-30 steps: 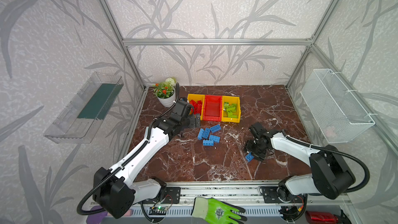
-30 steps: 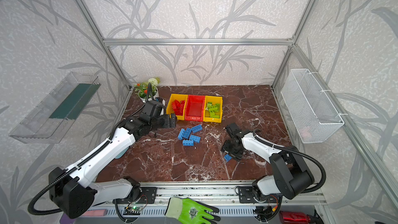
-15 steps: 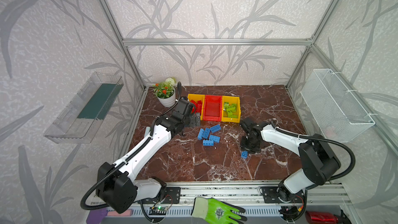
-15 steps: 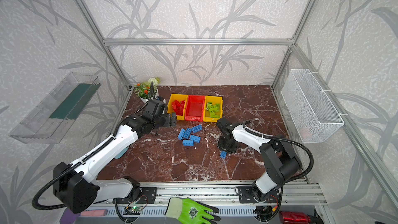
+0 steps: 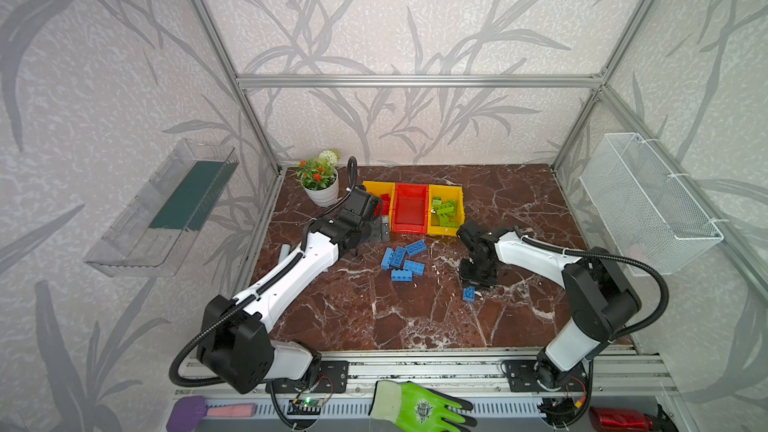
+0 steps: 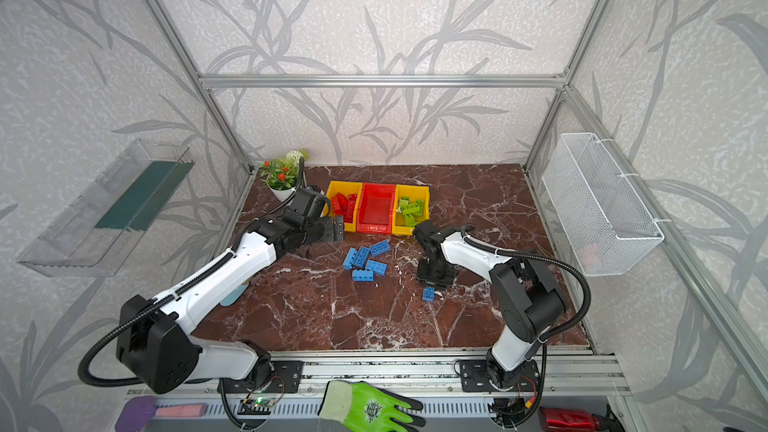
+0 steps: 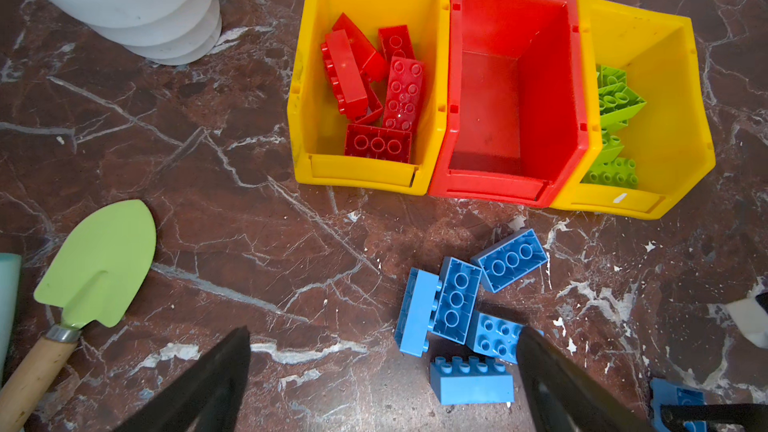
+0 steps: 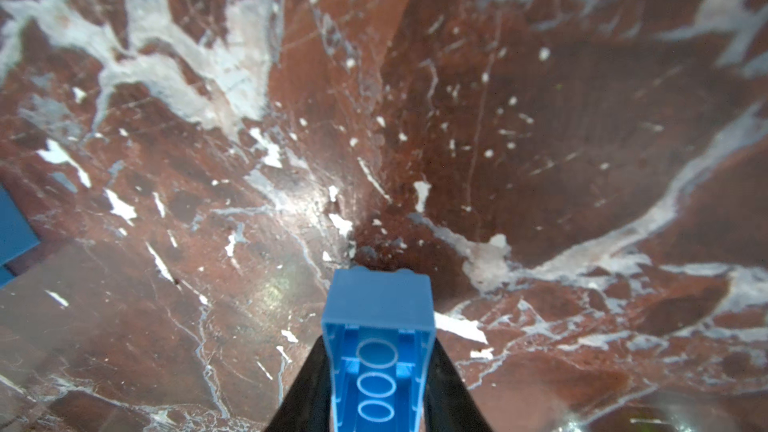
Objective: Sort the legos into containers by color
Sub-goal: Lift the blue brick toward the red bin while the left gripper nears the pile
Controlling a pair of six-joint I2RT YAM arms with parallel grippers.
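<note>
Next, my right gripper lifts the blue lego outward and releases it over the bottom of the red bin (image 5: 411,211), the only one still empty.
Three joined containers stand at the back: a yellow bin (image 5: 371,189) (image 7: 361,168) holding red legos (image 7: 374,81), a red bin (image 5: 411,211) (image 7: 490,110) with nothing in it, and a yellow bin (image 5: 460,197) holding green legos (image 7: 615,101). Several blue legos (image 5: 403,261) (image 6: 365,261) (image 7: 455,299) lie in a cluster in front of the bins. My left gripper (image 5: 384,228) (image 7: 383,332) hangs open near the cluster with nothing between its fingers. To the right of the cluster, my right gripper (image 5: 471,286) (image 8: 377,367) is shut on one blue lego (image 5: 468,293) (image 6: 428,293) (image 8: 376,317), low over the table with its hollow underside facing the wrist camera.
A white flower pot (image 5: 324,195) stands left of the bins. A green trowel (image 7: 99,259) lies under the left arm. A wire basket (image 5: 648,197) hangs on the right wall and a clear tray (image 5: 166,209) on the left wall. A green glove (image 5: 419,407) rests on the front rail.
My right gripper has closed on the lone blue lego and shifted a little to the left with it. The left arm has edged slightly toward the bins, its gripper still open.
</note>
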